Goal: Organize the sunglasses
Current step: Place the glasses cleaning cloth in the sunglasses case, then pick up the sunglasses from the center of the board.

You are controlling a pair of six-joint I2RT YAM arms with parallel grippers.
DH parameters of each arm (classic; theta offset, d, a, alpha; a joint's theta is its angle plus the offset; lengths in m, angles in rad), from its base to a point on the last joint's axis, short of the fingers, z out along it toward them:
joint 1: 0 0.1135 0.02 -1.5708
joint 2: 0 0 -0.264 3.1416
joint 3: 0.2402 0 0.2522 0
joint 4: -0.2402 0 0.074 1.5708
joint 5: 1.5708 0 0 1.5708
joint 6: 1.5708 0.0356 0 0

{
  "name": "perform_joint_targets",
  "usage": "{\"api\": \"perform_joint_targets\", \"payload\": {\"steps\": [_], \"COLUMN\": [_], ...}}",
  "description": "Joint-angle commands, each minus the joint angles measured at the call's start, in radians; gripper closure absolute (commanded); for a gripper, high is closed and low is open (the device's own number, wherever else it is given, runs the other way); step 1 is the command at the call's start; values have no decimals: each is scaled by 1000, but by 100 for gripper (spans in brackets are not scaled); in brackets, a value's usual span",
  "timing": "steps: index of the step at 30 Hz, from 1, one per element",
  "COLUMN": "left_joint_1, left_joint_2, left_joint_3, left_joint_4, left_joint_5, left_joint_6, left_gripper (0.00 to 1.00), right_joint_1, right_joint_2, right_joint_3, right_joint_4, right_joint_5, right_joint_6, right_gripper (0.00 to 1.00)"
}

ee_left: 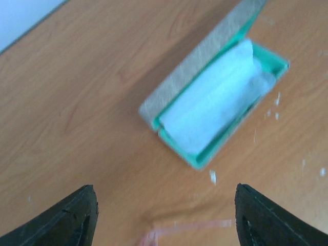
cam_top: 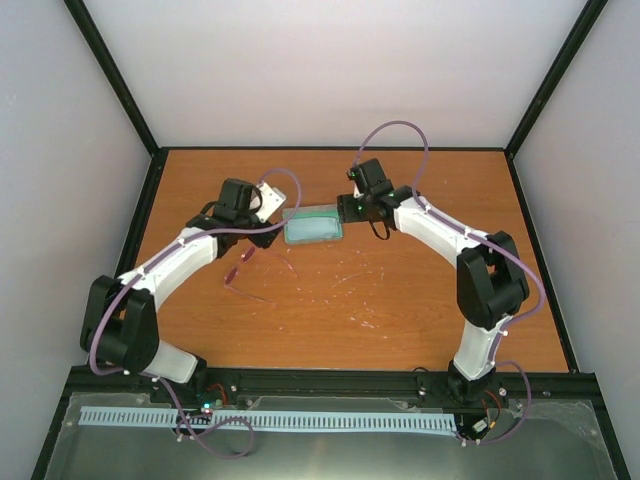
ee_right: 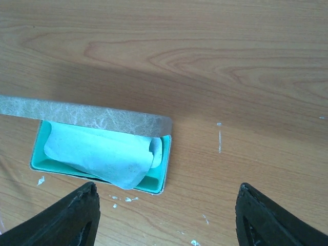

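Observation:
I need to draw my left gripper back from the case [cam_top: 313, 225] next, then lower it to the near end of the sunglasses' frame.
The sunglasses [cam_top: 252, 272], thin pink-red frame with slender arms, lie open on the wooden table in front of the left gripper; a pink arm of them shows at the bottom of the left wrist view [ee_left: 187, 228]. The grey case [cam_top: 313, 225] with teal lining lies open at mid-table, the light blue cloth [ee_left: 215, 97] inside it; it also shows in the right wrist view [ee_right: 102, 148]. My left gripper [cam_top: 262, 236] is open and empty just left of the case. My right gripper [cam_top: 352, 208] is open and empty at the case's right end.
The wooden table [cam_top: 420, 290] has white scratch marks and flecks near its middle. Black frame posts and grey walls close it in at the back and sides. A metal rail [cam_top: 320, 385] runs along the near edge.

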Motion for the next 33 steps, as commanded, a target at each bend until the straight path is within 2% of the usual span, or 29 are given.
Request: {"api": "perform_joint_targets", "payload": {"steps": [1, 5, 8, 15, 23, 26, 33], "left_joint_1": [62, 140, 179, 192, 193, 194, 196], "left_joint_2": [-74, -103, -114, -61, -10, 3, 17], "left_joint_3": [-4, -6, -25, -17, -43, -55, -94], "left_joint_4": [-306, -518, -570, -630, -603, -576, -521], "left_joint_5": [-25, -55, -94, -109, -134, -146, -168], "left_joint_6": [85, 144, 169, 149, 153, 168, 195], "left_gripper": [25, 22, 18, 16, 17, 23, 48], "right_joint_1": [6, 5, 3, 3, -6, -10, -12], "right_joint_2": [-11, -16, -24, -41, -64, -73, -82], "right_joint_3": [-14, -24, -50, -101, -138, -153, -167], "right_joint_4": [-23, -19, 9, 51, 63, 71, 73], "right_joint_5": [34, 25, 2, -37, -41, -38, -46], "right_joint_6": [-30, -34, -19, 3, 4, 9, 17], "right_gripper": [29, 29, 29, 29, 29, 28, 29]}}
